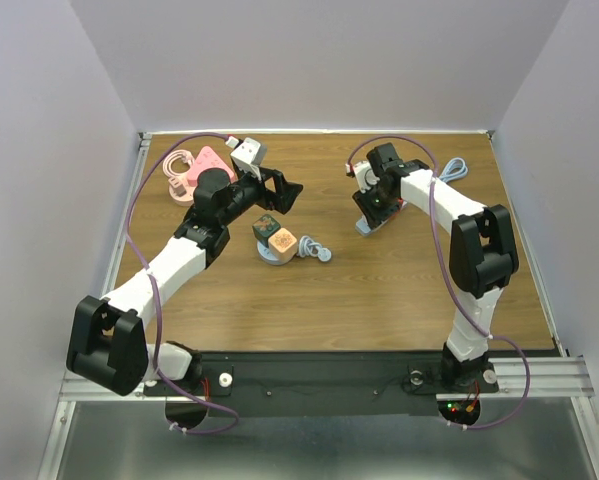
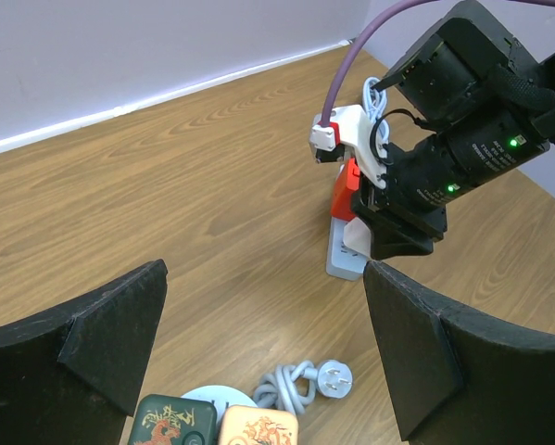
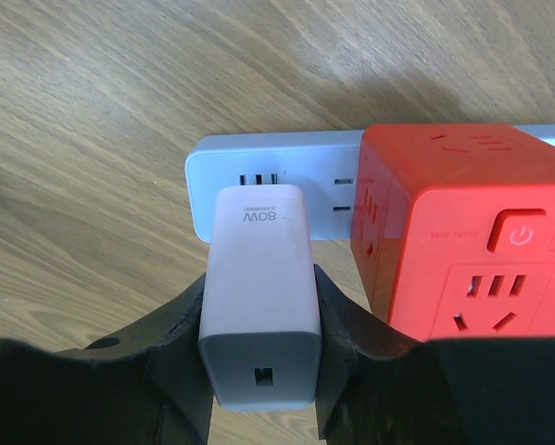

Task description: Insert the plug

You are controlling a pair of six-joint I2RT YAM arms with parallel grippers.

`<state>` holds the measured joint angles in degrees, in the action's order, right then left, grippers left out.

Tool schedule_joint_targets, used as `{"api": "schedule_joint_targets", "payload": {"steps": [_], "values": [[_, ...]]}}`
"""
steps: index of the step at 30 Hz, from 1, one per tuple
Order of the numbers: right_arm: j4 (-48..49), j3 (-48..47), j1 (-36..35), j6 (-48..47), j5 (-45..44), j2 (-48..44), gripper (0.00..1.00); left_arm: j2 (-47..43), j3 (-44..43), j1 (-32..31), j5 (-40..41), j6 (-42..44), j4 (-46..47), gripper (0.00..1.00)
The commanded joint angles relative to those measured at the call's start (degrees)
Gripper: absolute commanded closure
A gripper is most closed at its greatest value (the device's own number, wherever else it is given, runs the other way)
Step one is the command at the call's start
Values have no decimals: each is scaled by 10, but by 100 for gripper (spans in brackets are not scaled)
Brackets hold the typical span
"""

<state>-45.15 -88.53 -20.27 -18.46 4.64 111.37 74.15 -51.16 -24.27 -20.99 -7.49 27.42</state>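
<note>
My right gripper is above the uncovered slots at the strip's loose end (image 1: 366, 225) (image 3: 258, 179). It should tilt and go down next, press the charger into them and then let go.
My right gripper (image 3: 260, 306) is shut on a white 80W charger plug (image 3: 258, 287), its front end over the white power strip (image 3: 277, 176). A red cube socket (image 3: 462, 232) sits plugged on the strip to the right of the charger. In the top view the right gripper (image 1: 371, 205) hovers at the strip (image 1: 367, 224). The left wrist view shows the strip (image 2: 345, 252) under the right gripper's fingers (image 2: 402, 236). My left gripper (image 1: 284, 192) is open and empty, held above the table left of centre.
A round white base with a green and an orange cube (image 1: 275, 240) and a coiled grey cable with a plug (image 1: 315, 249) lie mid-table. A pink item with a cable (image 1: 194, 168) sits back left. A blue cable (image 1: 453, 170) lies back right.
</note>
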Motion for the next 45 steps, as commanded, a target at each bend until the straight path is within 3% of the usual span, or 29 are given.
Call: {"api": "schedule_joint_targets", "payload": {"steps": [1, 25, 45], "values": [[-9, -13, 1, 0, -8, -1, 100, -1, -29, 0, -10, 10, 21, 1], [-14, -33, 1, -3, 5, 42, 100, -1, -27, -1, -7, 14, 21, 1], [-121, -202, -9, -24, 9, 188, 100, 11, -33, -1, -14, 33, 8, 2]]}}
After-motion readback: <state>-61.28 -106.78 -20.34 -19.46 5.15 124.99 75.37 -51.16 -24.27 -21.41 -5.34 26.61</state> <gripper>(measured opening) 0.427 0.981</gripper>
